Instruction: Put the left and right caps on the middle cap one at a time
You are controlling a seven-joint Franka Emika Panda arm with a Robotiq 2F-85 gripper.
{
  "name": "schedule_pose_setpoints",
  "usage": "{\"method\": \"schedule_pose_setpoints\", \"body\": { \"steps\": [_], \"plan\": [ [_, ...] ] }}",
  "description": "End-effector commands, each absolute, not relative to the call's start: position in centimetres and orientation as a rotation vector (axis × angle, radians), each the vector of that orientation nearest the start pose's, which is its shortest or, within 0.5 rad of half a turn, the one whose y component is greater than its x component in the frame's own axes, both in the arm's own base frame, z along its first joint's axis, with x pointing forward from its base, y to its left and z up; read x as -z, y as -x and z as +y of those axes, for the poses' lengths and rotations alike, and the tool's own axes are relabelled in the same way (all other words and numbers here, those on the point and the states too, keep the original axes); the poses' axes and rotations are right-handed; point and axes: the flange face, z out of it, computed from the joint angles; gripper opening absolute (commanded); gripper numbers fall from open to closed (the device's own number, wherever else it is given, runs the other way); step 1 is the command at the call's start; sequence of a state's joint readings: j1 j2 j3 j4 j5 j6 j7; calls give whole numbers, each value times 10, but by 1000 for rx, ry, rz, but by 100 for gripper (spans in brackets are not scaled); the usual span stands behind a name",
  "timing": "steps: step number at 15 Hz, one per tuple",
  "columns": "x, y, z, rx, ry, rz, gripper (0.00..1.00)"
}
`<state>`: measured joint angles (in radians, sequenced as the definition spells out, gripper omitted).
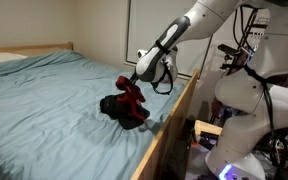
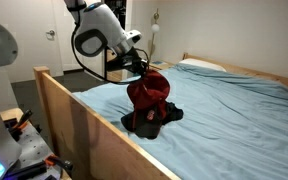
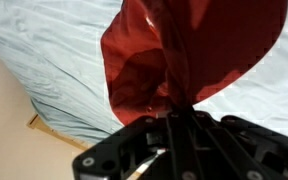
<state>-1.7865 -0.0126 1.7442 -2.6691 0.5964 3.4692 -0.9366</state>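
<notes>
The red cap's fold still hangs above the dark pile, so my gripper moves down next onto the black caps on the bed (image 2: 145,124) and lets go of the fold.
My gripper (image 1: 136,80) (image 2: 141,66) is shut on the red cap (image 1: 132,94) (image 2: 150,92) and holds it hanging just above the black caps (image 1: 120,109) (image 2: 150,119) lying together on the bed. In the wrist view the red cap (image 3: 184,50) fills the upper middle, pinched between the shut fingers (image 3: 174,105). I cannot tell the plain black cap from the one with pale visor trim in the dark pile.
The bed has a light blue sheet (image 1: 44,110) (image 2: 234,120) and a wooden side rail (image 1: 169,130) (image 2: 84,130) close to the caps. Robot base and cables (image 1: 249,110) stand beside the rail. A pillow (image 2: 202,65) lies at the head.
</notes>
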Motion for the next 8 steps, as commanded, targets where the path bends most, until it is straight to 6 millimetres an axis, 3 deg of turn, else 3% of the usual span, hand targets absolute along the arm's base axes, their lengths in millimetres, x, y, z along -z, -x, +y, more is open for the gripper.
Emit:
{"method": "schedule_pose_setpoints", "body": {
  "steps": [1, 4, 8],
  "plan": [
    [-323, -447, -53, 1218, 3386, -269, 3],
    [-304, -424, -42, 1191, 3516, -172, 3],
    [-259, -402, -41, 944, 3707, -359, 3]
  ]
}}
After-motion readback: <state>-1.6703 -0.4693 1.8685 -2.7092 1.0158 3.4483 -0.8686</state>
